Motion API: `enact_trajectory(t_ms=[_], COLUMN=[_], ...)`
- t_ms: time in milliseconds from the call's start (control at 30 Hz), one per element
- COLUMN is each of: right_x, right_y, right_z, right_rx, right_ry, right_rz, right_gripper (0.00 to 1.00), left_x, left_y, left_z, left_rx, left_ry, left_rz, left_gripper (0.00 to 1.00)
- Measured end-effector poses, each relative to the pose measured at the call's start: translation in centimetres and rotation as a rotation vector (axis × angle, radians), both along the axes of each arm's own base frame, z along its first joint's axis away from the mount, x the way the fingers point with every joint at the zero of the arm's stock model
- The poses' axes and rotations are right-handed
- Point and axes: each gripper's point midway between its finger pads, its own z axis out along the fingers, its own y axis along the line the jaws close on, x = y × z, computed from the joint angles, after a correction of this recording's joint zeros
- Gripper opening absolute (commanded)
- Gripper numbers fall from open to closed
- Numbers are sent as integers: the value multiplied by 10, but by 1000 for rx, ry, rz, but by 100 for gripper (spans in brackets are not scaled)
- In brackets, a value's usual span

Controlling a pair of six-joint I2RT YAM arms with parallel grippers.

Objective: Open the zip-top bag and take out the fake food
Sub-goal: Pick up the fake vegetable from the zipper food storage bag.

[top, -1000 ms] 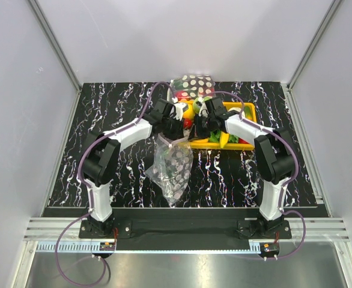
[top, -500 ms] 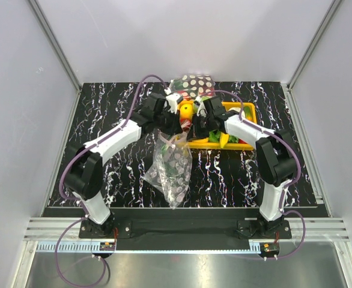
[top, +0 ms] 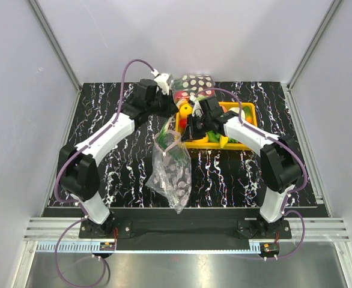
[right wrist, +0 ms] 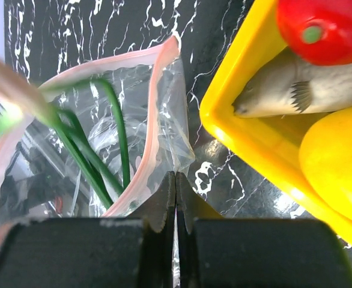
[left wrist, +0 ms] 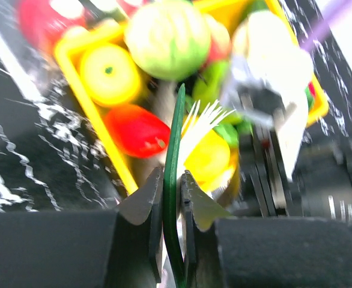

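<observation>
I will next raise my left gripper, move it over the yellow tray's end [top: 183, 117] [left wrist: 119, 96] and hand the green stalk to my right gripper, because the stalk still goes into the bag.
The zip-top bag [top: 173, 171] hangs over the table with its pink-edged mouth [right wrist: 158, 78] open. My right gripper [right wrist: 176, 180] is shut on the bag's rim beside the yellow tray; it also shows in the top view [top: 190, 129]. My left gripper [left wrist: 172, 177] is shut on a thin green stalk of fake food [left wrist: 175, 138] with a white frayed tip [left wrist: 206, 114]. From above, this gripper [top: 169, 109] is behind the bag mouth, and the stalk [top: 166, 128] runs down into the bag. More green stalks [right wrist: 119, 138] lie inside.
A yellow tray [top: 248, 108] behind the bag holds toy fruits: a red one [right wrist: 326, 24], a yellow one [right wrist: 338, 162], a green-yellow one [left wrist: 167, 36], and a grey fish [right wrist: 308, 90]. A polka-dot bag [top: 194, 84] lies behind the tray.
My left gripper closed on the green stalk and moved up and back, drawing it from the bag. The right gripper kept its hold on the rim.
</observation>
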Motion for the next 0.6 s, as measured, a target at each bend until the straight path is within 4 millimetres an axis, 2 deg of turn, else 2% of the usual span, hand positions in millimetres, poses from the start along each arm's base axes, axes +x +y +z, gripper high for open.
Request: enact_trajectory(t_ms=[200, 333, 433, 600], right_x=[-12, -20, -24, -33], right_y=[4, 7, 8, 12], right_z=[-4, -7, -9, -14], right_rx=[-30, -47, -56, -77], right_ry=[-1, -1, 0, 13], right_rz=[40, 69, 88, 124], right_gripper=[0, 0, 0, 0], left_x=[22, 32, 44, 63], left_y=[21, 43, 61, 105], left_z=[21, 37, 60, 112], left_rx=[-2, 5, -6, -48], left_ry=[-69, -110, -157, -258], left_rz=[115, 196, 263, 408], left_gripper=[0, 0, 0, 0])
